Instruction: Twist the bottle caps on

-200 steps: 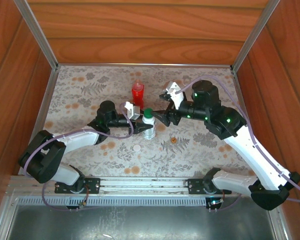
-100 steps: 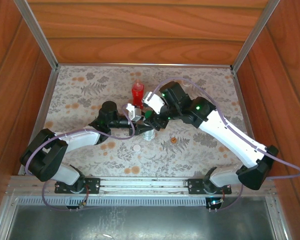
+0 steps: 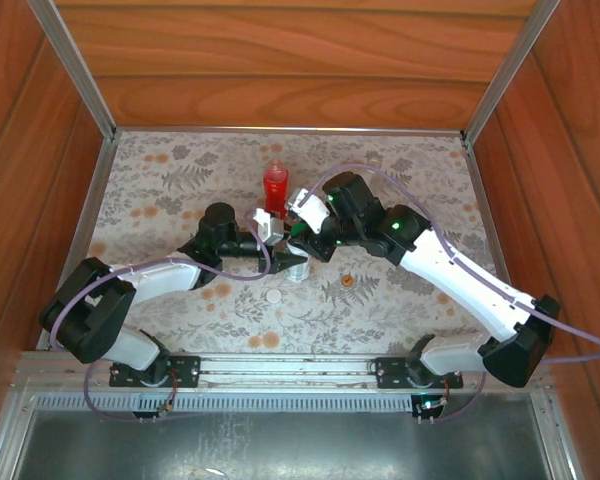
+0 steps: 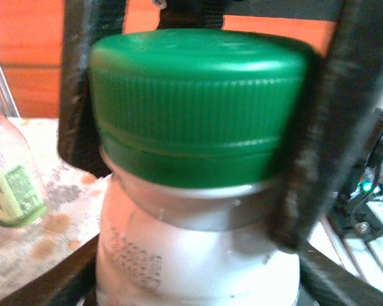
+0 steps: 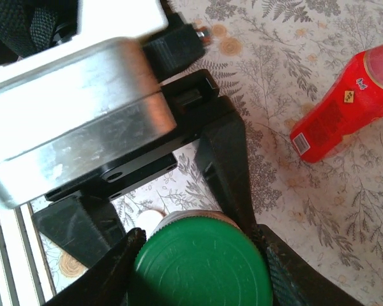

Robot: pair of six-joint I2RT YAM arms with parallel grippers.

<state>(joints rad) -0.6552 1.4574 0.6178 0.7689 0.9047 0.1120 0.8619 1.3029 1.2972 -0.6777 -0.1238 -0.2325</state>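
Observation:
The free cloth [image 5: 369, 205] beside the red bottle lies outward of and below the robot's right gripper, so the right gripper should carry the capped bottle outward, lower it and release the cap.
A clear bottle [image 3: 298, 268] with a white label stands upright mid-table, and a dark green cap [image 4: 198, 108] sits on its neck. From above, my right gripper [image 3: 305, 243] is shut on that green cap [image 5: 201, 268], its fingers [image 4: 319, 140] pressed against both sides. My left gripper [image 3: 288, 262] is open around the bottle body [image 4: 198, 255], and a gap shows beside one finger [image 5: 76, 226]. The red bottle [image 3: 275, 186] stands uncapped just behind. On the cloth in front lie a white cap [image 3: 273, 296] and an orange cap [image 3: 348, 281].
A small clear bottle with a green label [image 4: 9, 185] stands further off on the patterned cloth [image 3: 160, 200]. Wooden walls and metal rails enclose the table on three sides. Both arms cross over the middle of the table.
My right arm swung in from the right, came down over the bottle and closed on the green cap. My left gripper's jaws loosened around the bottle body.

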